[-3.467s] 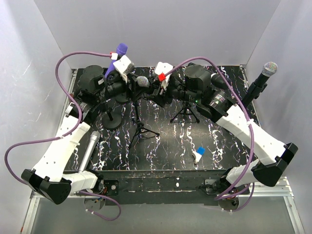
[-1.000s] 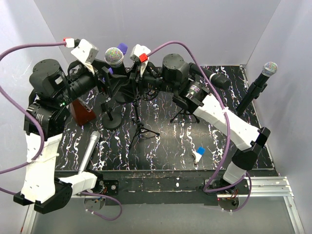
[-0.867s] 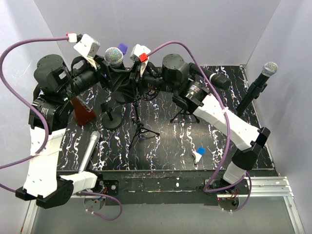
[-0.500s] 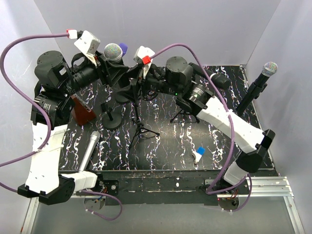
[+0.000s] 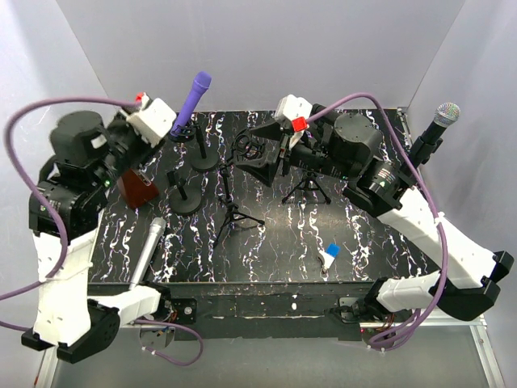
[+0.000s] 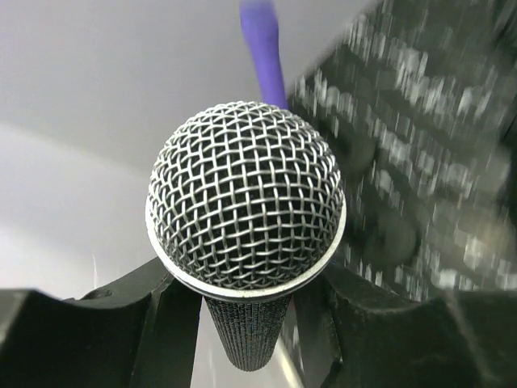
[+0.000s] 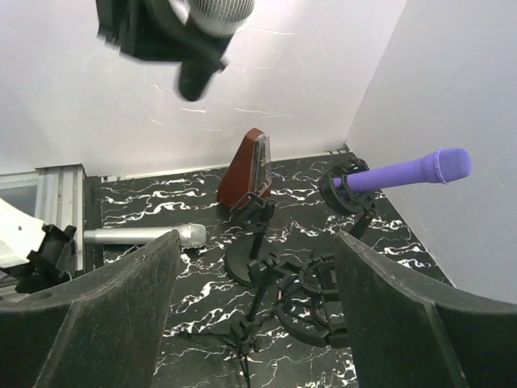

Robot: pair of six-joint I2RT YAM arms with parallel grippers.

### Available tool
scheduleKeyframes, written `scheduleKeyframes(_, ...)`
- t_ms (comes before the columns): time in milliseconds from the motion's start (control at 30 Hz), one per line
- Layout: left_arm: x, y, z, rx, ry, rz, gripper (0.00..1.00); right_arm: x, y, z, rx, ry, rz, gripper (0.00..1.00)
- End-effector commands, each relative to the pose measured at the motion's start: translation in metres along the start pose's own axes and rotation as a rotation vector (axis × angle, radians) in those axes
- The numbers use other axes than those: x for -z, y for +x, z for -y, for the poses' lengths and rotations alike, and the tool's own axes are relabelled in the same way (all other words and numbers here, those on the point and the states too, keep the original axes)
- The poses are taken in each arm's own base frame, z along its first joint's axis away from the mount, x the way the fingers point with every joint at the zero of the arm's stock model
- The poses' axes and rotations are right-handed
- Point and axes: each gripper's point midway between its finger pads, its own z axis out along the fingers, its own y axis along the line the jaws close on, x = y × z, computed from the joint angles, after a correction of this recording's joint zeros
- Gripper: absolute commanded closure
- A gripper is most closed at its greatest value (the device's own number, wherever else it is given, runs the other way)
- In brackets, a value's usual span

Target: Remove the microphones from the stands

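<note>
The handle is clear of the empty ring mount, so my left gripper should lower the microphone to the bare tabletop (image 5: 134, 232) beside the silver microphone.
My left gripper (image 6: 258, 323) is shut on the black handle of a microphone with a silver mesh head (image 6: 246, 206) and holds it in the air at the far left, clear of any stand. It also shows at the top of the right wrist view (image 7: 194, 32). In the top view the left gripper (image 5: 157, 129) hides the microphone. The black tripod stand (image 5: 233, 212) has an empty ring mount (image 7: 363, 311). My right gripper (image 5: 257, 149) hangs open and empty just above that mount (image 7: 258, 323).
A purple microphone (image 5: 191, 103) sits in a round-base stand at the back. A silver microphone (image 5: 148, 246) lies at the left front beside a red metronome (image 5: 137, 186). Another microphone (image 5: 447, 113) stands at the right wall. A second tripod (image 5: 307, 187), a bare round-base stand (image 5: 186, 194) and a blue-white tag (image 5: 329, 253) are on the table.
My left gripper has taken the microphone from my right gripper in the air and carried it away to the left. My right arm has drawn back to the right, its gripper now open over the empty mount.
</note>
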Motion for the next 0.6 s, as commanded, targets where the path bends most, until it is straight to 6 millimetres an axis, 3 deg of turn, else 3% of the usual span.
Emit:
scheduleKeyframes(0, 0.032, 0.144, 0.009, -0.107, -0.095, -0.663, 1.0, 0.004, 0.004, 0.009, 0.016, 0.032, -0.012, 0.18)
scheduleKeyframes(33, 0.04, 0.165, 0.01, -0.098, -0.157, -0.768, 1.0, 0.004, 0.007, 0.008, 0.01, 0.031, -0.017, 0.19)
scheduleKeyframes(133, 0.052, 0.206, 0.042, -0.039, -0.125, -0.885, 1.0, 0.004, 0.008, 0.008, -0.003, 0.032, -0.014, 0.2)
scheduleKeyframes(233, 0.059, 0.26, 0.068, 0.01, -0.132, -1.033, 1.0, 0.003, 0.009, 0.01, -0.018, 0.03, -0.015, 0.21)
scheduleKeyframes(333, 0.053, 0.31, 0.081, 0.053, -0.248, -1.103, 1.0, 0.002, 0.01, 0.01, -0.034, 0.026, -0.011, 0.21)
scheduleKeyframes(567, 0.033, 0.38, 0.097, 0.308, -0.299, -1.182, 1.0, 0.01, 0.013, 0.015, -0.018, 0.043, -0.027, 0.22)
